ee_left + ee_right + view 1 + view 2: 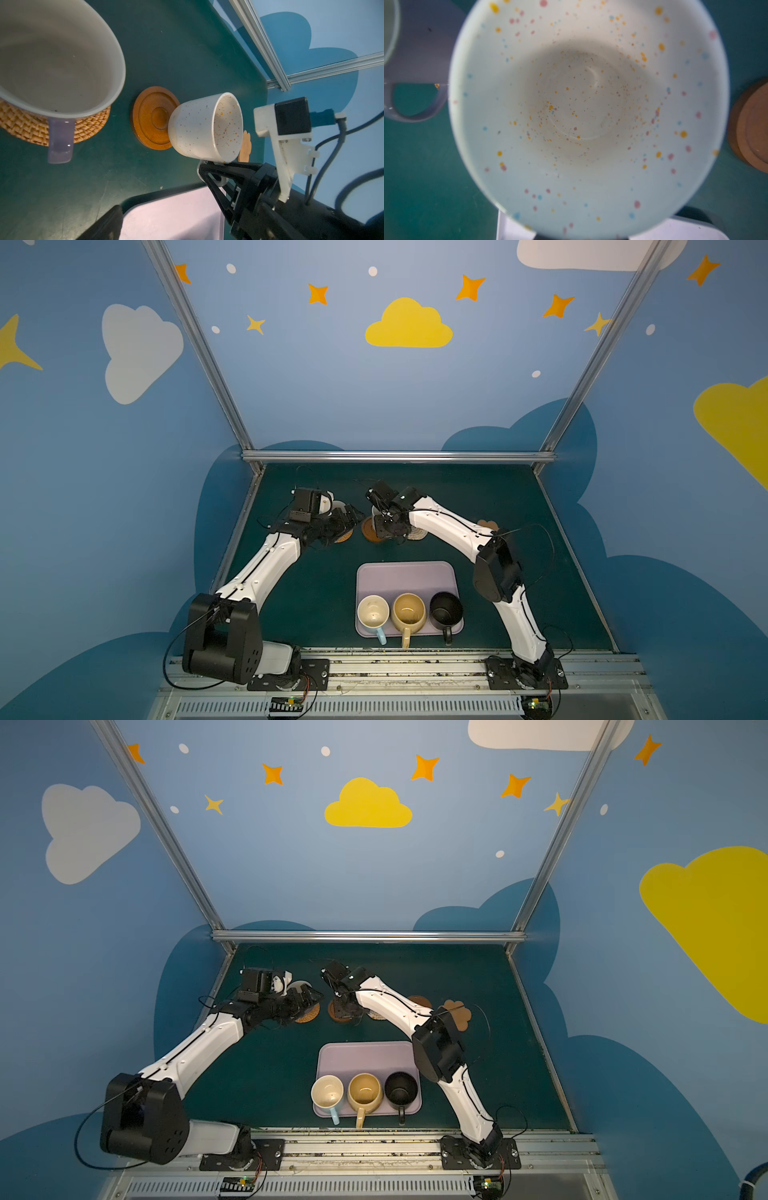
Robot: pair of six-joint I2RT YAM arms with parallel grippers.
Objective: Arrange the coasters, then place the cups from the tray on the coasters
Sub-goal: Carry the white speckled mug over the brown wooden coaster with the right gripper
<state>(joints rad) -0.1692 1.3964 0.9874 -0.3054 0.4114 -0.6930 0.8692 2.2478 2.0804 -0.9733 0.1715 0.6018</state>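
Note:
My right gripper shifts toward the lilac cup next and lowers the speckled cup onto the orange-brown wooden coaster's middle (pixel 372 530). It then releases it, as it lies below my gripper.
My right gripper (pixel 216 174) is shut on the handle of the cream-white speckled cup (pixel 199 126), whose inside fills the right wrist view (pixel 587 116). The cup's base is over one edge of an orange-brown wooden coaster (pixel 149 116); contact is unclear. Beside it the lilac cup (pixel 56 56) stands on the tan woven coaster (pixel 22 126). My left gripper (pixel 348 521) is open next to the lilac cup, holding nothing. The lilac tray (pixel 407 576) carries the light blue (pixel 373 612), mustard (pixel 409 610) and black (pixel 446 608) cups.
A whitish woven coaster (pixel 377 1016), a second wooden disc (pixel 419 1001) and the paw-shaped cork coaster (pixel 457 1013) lie in a row to the right, partly under my right arm. Metal frame posts and blue walls close in the green table (pixel 498 497).

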